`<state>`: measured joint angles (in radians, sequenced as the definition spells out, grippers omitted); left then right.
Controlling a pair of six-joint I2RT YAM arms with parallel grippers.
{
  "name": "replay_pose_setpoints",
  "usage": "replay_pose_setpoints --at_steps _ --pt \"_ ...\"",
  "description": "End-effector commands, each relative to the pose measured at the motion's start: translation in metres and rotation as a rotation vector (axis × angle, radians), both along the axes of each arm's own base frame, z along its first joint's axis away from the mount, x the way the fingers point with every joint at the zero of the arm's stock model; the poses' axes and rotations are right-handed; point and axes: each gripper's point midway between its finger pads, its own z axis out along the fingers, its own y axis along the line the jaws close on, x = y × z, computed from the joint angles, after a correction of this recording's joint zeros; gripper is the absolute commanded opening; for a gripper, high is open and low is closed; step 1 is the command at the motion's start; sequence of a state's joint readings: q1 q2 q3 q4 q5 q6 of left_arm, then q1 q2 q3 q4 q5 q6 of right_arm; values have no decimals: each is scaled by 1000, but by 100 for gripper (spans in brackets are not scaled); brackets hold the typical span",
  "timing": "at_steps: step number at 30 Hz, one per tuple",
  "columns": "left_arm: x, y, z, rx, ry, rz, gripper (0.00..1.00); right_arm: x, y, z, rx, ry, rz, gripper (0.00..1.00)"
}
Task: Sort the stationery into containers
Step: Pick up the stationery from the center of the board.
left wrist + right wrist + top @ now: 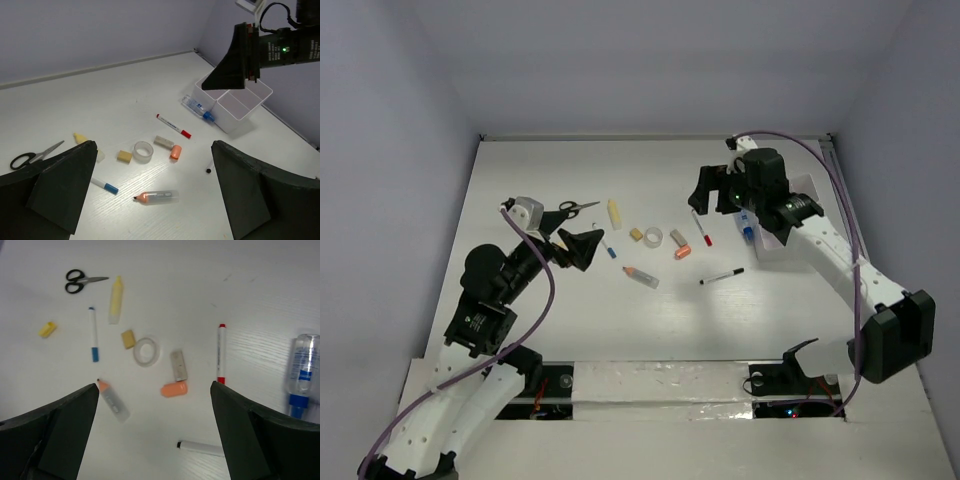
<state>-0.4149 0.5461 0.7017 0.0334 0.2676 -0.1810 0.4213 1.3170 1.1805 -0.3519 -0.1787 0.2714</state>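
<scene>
My right gripper moves down toward the right in the top view next, onto the clear bottle's body (746, 224) (303, 371) beside its blue cap. The bottle is outside the organizer box.
The stationery lies scattered mid-table: black-handled scissors (578, 208), cream stick (614, 212), tape roll (653, 237), orange cap (682, 251), red-capped pen (702, 229), black marker (722, 275), orange-tipped marker (642, 277), blue-tipped pen (607, 247) and eraser blocks (636, 234). The white organizer box (790, 225) stands at the right, partly under the right arm. My left gripper (578, 248) is open and empty, left of the blue-tipped pen. My right gripper (712, 192) is open and empty, above the red-capped pen's far end.
A clear bottle with a blue cap (747, 226) lies against the box's left side. A small yellow piece (46, 329) lies left of the blue-tipped pen. White walls close the table at the back and sides.
</scene>
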Motion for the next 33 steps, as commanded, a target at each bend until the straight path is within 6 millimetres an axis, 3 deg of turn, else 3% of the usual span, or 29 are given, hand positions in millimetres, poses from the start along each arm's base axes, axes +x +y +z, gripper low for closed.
replay_pose_setpoints --at_steps 1,11,17,26,33 --pt "-2 0 21 -16 -59 -13 99 26 -11 9 -105 -54 -91 96" --pt "-3 5 23 -23 -62 11 99 61 -45 -55 -395 70 -292 83" --pt "-2 9 21 -28 -56 38 99 74 -50 -91 -500 146 -319 79" --pt "-4 8 22 -27 -63 28 99 68 -83 -122 -653 208 -445 75" --pt "-2 8 21 -24 -59 29 99 67 -92 -143 -713 235 -478 71"
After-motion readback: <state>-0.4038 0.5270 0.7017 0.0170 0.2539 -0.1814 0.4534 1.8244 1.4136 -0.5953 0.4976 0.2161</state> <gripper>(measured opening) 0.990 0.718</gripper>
